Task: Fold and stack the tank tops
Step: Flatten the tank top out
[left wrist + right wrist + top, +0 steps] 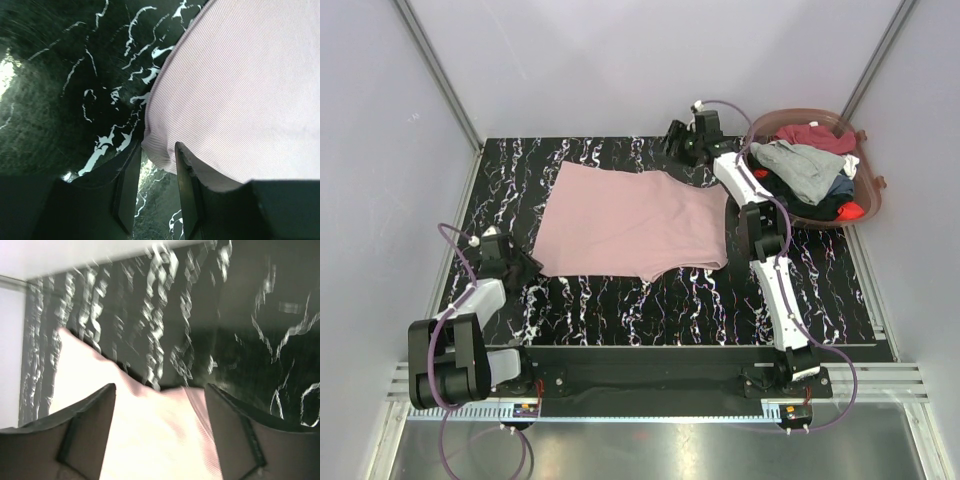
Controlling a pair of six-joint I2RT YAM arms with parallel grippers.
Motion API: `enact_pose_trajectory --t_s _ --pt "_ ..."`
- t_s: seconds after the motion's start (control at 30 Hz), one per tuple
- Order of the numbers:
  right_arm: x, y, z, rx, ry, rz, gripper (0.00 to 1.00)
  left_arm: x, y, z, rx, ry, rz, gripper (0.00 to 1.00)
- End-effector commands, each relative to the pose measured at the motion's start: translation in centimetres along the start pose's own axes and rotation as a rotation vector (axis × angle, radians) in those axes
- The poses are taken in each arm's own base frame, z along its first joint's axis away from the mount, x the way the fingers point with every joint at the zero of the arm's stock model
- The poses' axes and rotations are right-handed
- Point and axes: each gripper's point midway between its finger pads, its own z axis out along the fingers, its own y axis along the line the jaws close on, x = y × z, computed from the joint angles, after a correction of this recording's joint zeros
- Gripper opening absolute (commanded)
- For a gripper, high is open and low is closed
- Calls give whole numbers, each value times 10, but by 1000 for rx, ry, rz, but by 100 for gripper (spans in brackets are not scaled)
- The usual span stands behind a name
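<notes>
The right gripper moves back over the pink tank top and down to the tank top's near edge's pointed corner [649, 277] next. That corner lies below the gripper, toward my base.
A dusty pink tank top [625, 222] lies spread flat on the black marbled table. My left gripper [525, 262] is low at its near left corner. In the left wrist view the fingers [127, 190] stand slightly apart, with the cloth's corner [155, 145] at the tips of the left gripper [157, 147] and bare table in the gap. My right gripper [677, 140] is at the top's far right corner. In the right wrist view it [160, 390] is wide open above the pink cloth [150, 440]. Grey [800, 165], maroon [815, 135], black [820, 207] and red [852, 211] tops lie in the basket.
The round brownish translucent basket [872, 190] stands at the far right of the table, beside the right arm's forearm [760, 225]. Pale walls close in the table on the left, back and right. The marbled table surface [650, 305] shows in front of the pink top.
</notes>
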Motion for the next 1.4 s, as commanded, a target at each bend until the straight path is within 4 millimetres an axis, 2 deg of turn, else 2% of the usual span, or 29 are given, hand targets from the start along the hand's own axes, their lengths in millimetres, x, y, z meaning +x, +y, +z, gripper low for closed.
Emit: enact_pose_trajectory --t_s 0.0,0.03,0.07,0.1,0.13,0.17,0.2,0.23,0.27,0.3,0.33,0.37,0.4,0.43,0.47,0.5,0.53,0.57,0.6,0.63,0.67,0.7,0.73,0.77,0.83,0.87,0.97,1.1,1.37 --pt "-46 20 -15 -21 -119 -111 81 -23 -15 -1 32 -78 15 39" --pt "-43 18 -17 -8 -108 -117 81 -24 -14 -1 26 -79 14 39" --pt "-56 27 -30 1 -137 -131 81 -25 -15 -3 29 -83 14 39" --pt "-58 26 -35 18 -141 -150 79 -26 -16 -3 32 -85 15 39" --pt "-48 16 -37 51 -118 -150 77 -26 -15 -4 24 -87 15 39" --pt "-63 27 -56 70 -154 -164 77 -29 -17 -5 26 -93 18 39" --pt "-64 26 -64 91 -154 -177 76 -29 -17 -6 27 -94 18 39" --pt "-49 15 -68 127 -111 -170 73 -30 -15 -7 15 -96 19 39" --pt "-59 28 -89 133 -138 -180 71 -31 -17 -9 19 -101 21 39" --pt "-42 15 -94 171 -96 -162 69 -31 -17 -9 21 -101 21 39" --pt "-35 13 -103 194 -78 -153 67 -33 -16 -10 17 -106 23 40" --pt "-43 26 -126 193 -105 -156 65 -33 -18 -11 23 -109 24 40" --pt "-16 12 -131 233 -48 -125 65 -33 -18 -12 22 -108 26 40" --pt "-21 25 -152 226 -70 -123 62 -34 -17 -13 18 -113 30 40" --pt "-11 25 -160 242 -55 -118 60 -34 -17 -13 20 -113 32 40" --pt "16 13 -164 277 -3 -105 60 -34 -17 -14 20 -113 32 40" --pt "32 17 -170 291 22 -113 60 -34 -17 -14 17 -113 33 40" --pt "35 27 -186 292 6 -123 61 -34 -19 -14 23 -111 34 40" --pt "65 15 -188 317 61 -109 61 -34 -19 -14 25 -108 34 40" --pt "83 22 -190 307 88 -117 61 -34 -19 -14 24 -106 34 39" --pt "91 30 -200 291 87 -118 61 -34 -20 -14 30 -102 36 39" --pt "116 23 -202 296 127 -126 61 -35 -19 -14 21 -105 35 39" --pt "133 41 -207 265 144 -162 60 -34 -19 -14 23 -103 40 39" --pt "153 34 -210 279 179 -186 59 -35 -19 -14 24 -104 39 39" --pt "172 46 -214 249 199 -230 57 -35 -18 -13 20 -104 40 39" --pt "190 57 -215 214 231 -276 55 -35 -19 -13 20 -103 38 39" --pt "220 59 -219 198 268 -331 54 -35 -17 -13 10 -103 41 40" --pt "238 62 -221 170 291 -349 57 -35 -13 -13 -14 -102 45 47" --pt "266 74 -214 115 331 -444 57 -37 -6 -10 -59 -106 42 45"
